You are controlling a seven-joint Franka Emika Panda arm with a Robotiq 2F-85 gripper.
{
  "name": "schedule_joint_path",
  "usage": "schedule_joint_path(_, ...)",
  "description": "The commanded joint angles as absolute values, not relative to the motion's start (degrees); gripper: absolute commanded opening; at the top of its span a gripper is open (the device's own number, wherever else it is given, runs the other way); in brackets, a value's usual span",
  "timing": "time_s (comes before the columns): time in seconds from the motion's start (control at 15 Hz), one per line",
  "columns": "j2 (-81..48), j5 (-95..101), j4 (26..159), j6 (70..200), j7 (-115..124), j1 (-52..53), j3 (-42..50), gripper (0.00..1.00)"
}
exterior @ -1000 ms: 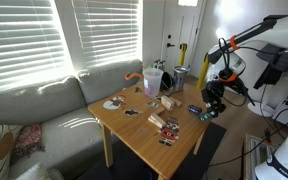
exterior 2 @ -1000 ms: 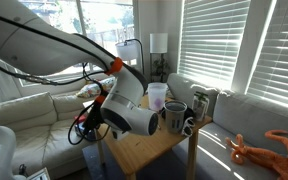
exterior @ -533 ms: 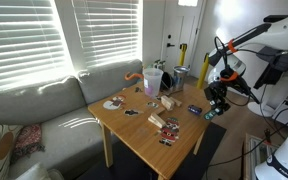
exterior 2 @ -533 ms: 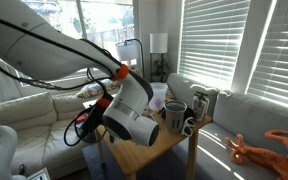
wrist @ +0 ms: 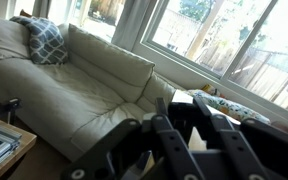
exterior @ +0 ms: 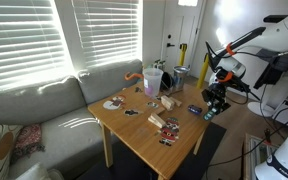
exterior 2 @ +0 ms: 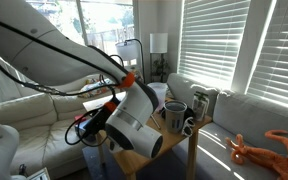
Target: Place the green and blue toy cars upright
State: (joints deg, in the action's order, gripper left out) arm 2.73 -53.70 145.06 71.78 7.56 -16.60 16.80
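The tabletop lies below the spot beside the small dark piece (exterior: 194,109). My gripper should tilt down and lower to let go of the dark green toy car there.
In an exterior view my gripper (exterior: 215,103) hangs just above the table's edge nearest the arm. A tiny blue-green speck (exterior: 206,113), the green toy car, is held between its fingertips above the edge of the wooden table (exterior: 134,130), near a small dark blue piece (exterior: 194,109) on the table that is the blue car. Both are too small to tell whether they stand upright. In the wrist view the dark fingers (wrist: 181,128) stand close together with something dark between the tips. They seem to grip it. In the other exterior view my arm hides that part of the table.
Cups (exterior: 152,82) stand at the table's far end and an orange toy (exterior: 132,77) lies on the sofa, and the cups also show in an exterior view (exterior 2: 174,116). Striped blocks (exterior: 162,122) and flat black pieces (exterior: 131,112) lie mid-table. A sofa (exterior: 44,110) stands along the window side.
My gripper has moved a little sideways above the table edge and the arm has shifted slightly. The things on the table have not moved.
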Motion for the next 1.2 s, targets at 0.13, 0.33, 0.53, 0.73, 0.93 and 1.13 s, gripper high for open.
schedule_joint_path(0.13,3.37,-51.8,143.49,75.14,17.05,-17.6,16.9,0.08)
schedule_joint_path(0.33,3.47,-50.26,142.75,76.98,21.34,-17.53,16.75,0.08)
schedule_joint_path(0.53,3.18,-48.75,142.09,77.8,24.34,-17.45,16.69,0.08)
schedule_joint_path(0.73,3.23,-47.57,141.49,77.8,26.55,-17.52,16.75,0.08)
schedule_joint_path(0.93,3.43,-46.3,141.18,78.07,28.11,-17.72,16.92,0.08)
schedule_joint_path(1.13,3.04,-45.2,140.89,78.53,28.84,-17.89,17.1,0.08)
